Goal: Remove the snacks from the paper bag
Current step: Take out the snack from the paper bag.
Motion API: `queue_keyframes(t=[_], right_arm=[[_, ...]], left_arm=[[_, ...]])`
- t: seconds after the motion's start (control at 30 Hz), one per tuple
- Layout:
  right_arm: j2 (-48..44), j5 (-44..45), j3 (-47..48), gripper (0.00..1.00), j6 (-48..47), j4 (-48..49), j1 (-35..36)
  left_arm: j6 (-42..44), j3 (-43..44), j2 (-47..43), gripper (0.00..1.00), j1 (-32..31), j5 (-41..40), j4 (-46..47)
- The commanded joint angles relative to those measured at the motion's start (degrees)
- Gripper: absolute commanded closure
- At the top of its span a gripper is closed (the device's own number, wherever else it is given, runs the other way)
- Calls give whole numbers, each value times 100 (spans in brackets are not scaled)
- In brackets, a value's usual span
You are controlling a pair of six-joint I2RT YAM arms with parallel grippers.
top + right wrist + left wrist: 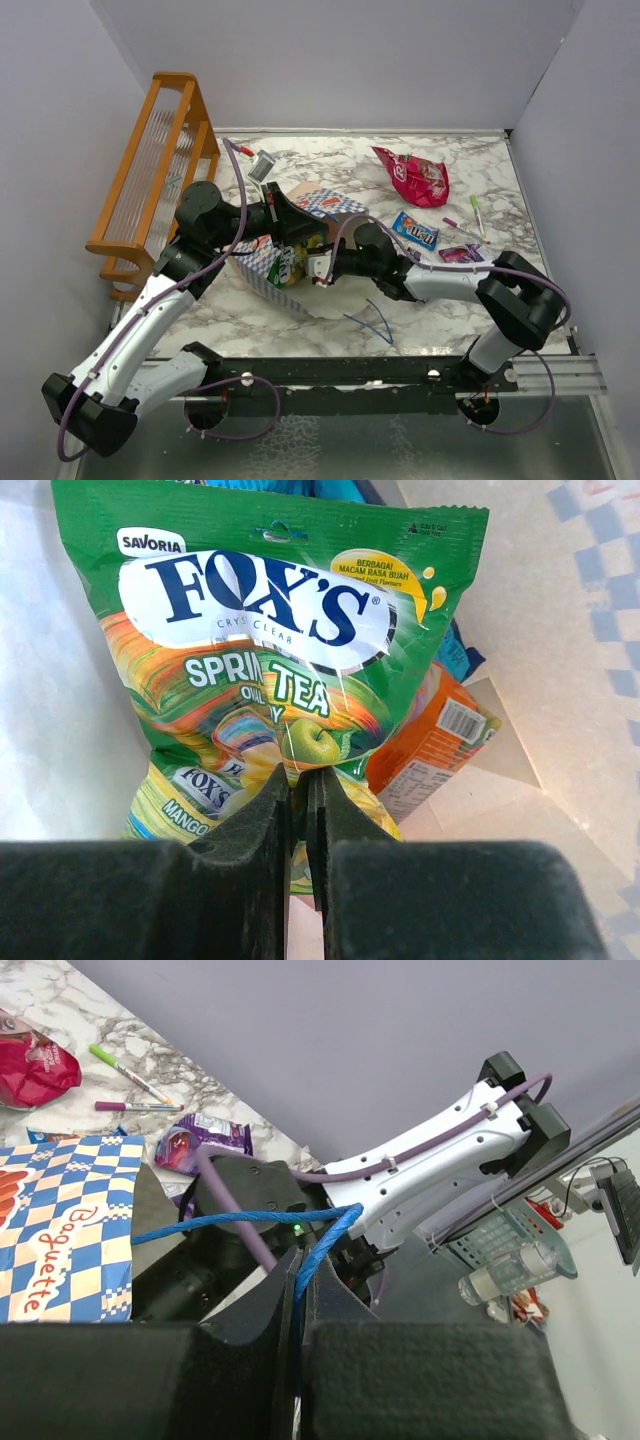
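My right gripper is to draw the green-yellow packet from the bag (pixel 262 262) to the right in the top view next, then lower it beside the blue packet (pixel 415 231) and release it, since snacks lie there.
The paper bag (pixel 262 262) lies on its side at the table's middle left, its checkered band showing in the left wrist view (pixel 70 1230). My left gripper (pixel 284 212) (pixel 300 1263) is shut on the bag's blue cord handle (pixel 232 1220), holding the mouth up. My right gripper (pixel 312 264) (pixel 303 780) reaches into the mouth and is shut on the green-yellow packet (pixel 270 630) (pixel 289 264). An orange packet (pixel 432 742) lies behind it inside the bag. The pink-red packet (pixel 415 178), blue packet (pixel 415 231) and purple packet (pixel 460 254) lie on the table to the right.
An orange wooden rack (pixel 155 170) stands at the far left. Green and purple pens (pixel 478 214) lie at the right near the packets. The bag's other blue cord (pixel 372 322) handle lies near the front. A small grey camera (pixel 262 165) sits on my left arm's wrist.
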Motion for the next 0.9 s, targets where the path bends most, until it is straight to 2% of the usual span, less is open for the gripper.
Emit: queue_keyframes(t=[0.0,0.27,0.5,0.73,0.87], right_arm=[[-570,-268,-145,96,262,286,-4],[-1673,-602,-461,99,644,-196,12],[-2773,-646,-732,99,1357,-704,14],[-4098,-988,-1078,99,1921,-1421,14],[-4927,-848,-1326,99,2349,-1660,14]], left_arm=[[23,31,-155,100,-45,-139,124],[126,110,-133,100,-50,-282,-13],[213,127,-183,100,-51,-312,-42],[384,211,-219,100,-50,-409,-186],[478,265,-212,100,-48,-432,-284]])
